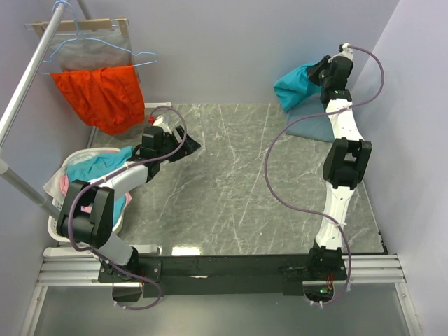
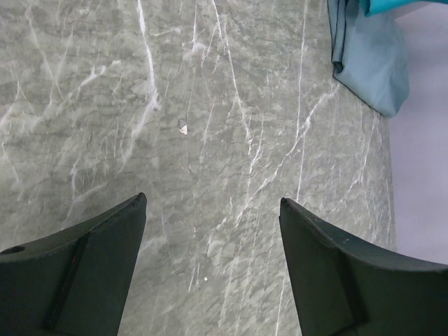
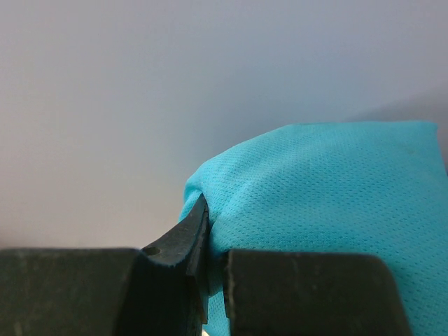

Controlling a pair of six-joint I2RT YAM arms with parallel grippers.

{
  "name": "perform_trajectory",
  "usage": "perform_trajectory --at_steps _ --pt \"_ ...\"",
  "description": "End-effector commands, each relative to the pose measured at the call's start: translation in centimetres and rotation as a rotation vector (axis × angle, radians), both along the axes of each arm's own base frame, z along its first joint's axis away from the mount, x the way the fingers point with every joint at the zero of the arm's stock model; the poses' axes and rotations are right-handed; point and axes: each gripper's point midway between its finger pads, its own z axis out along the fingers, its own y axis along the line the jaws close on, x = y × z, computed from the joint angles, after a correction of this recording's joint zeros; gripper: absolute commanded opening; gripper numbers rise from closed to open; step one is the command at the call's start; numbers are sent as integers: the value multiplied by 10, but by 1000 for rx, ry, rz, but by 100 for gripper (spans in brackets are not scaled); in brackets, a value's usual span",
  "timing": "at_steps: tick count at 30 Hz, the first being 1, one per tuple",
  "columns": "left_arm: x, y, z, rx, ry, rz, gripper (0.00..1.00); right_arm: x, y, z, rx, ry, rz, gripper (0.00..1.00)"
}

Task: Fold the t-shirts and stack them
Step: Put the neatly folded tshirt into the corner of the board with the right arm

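Observation:
My right gripper moves down and back onto the folded slate grey-blue t-shirt (image 1: pixel 316 127) next and releases there, because the teal one still hangs bunched above it.
My right gripper (image 1: pixel 316 72) is shut on the bright teal t-shirt (image 1: pixel 295 85) and holds it bunched in the air at the table's far right corner. In the right wrist view the teal cloth (image 3: pixel 329 189) is pinched between the jaws, my right gripper (image 3: pixel 215 280). The slate grey-blue t-shirt (image 1: pixel 311 126) lies folded on the table below it, and shows in the left wrist view (image 2: pixel 371 63). My left gripper (image 1: pixel 189 147) is open and empty over the table's left part, my left gripper (image 2: pixel 213 203) above bare marble.
A white laundry basket (image 1: pixel 59 224) with teal and pink cloth stands at the left edge. An orange-red garment (image 1: pixel 101 94) hangs on a rack at the back left. A metal rail (image 1: pixel 28 77) slants along the left. The grey marble table (image 1: pixel 231 182) ends at the right wall.

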Motion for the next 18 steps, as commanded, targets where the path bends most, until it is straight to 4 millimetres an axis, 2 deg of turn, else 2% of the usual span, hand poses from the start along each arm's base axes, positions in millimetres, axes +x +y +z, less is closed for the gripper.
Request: perform_trajectory --at_steps 1,2,3,4,5,6,7,8,9,10,15,17,18 --pt "11 -9 24 -28 -66 -27 82 -18 -35 80 -170 -147 -138 0" --pt "11 -10 24 -30 -68 -28 82 -21 -38 81 -194 -143 -151 0" --pt "11 -10 24 -35 -69 -27 82 -23 -45 61 -236 -89 -191 0" --pt "10 -10 23 -36 -68 -26 82 -26 -46 53 -254 -64 -204 0" --pt "10 -9 22 -37 -66 -25 82 -33 -49 55 -266 -57 -228 0" --pt "9 -11 20 -38 -61 -32 82 -37 -52 30 -292 -10 -236 0" --pt "9 -11 19 -37 -59 -32 82 -43 -55 24 -308 8 -278 0" --pt "8 -11 18 -41 -57 -34 82 -50 -56 27 -320 8 -299 0" --pt "7 -12 16 -45 -52 -40 82 -55 -57 8 -327 54 -304 0" --pt "7 -13 15 -47 -53 -44 82 -58 -59 -1 -327 77 -314 0" --pt "2 -18 12 -44 -44 -63 83 -71 -47 -74 -265 282 -265 0" --pt "0 -18 13 -48 -44 -67 83 -81 -43 -80 -231 302 -259 0" --pt "-1 -19 13 -49 -45 -71 83 -91 -40 -98 -188 353 -267 2"
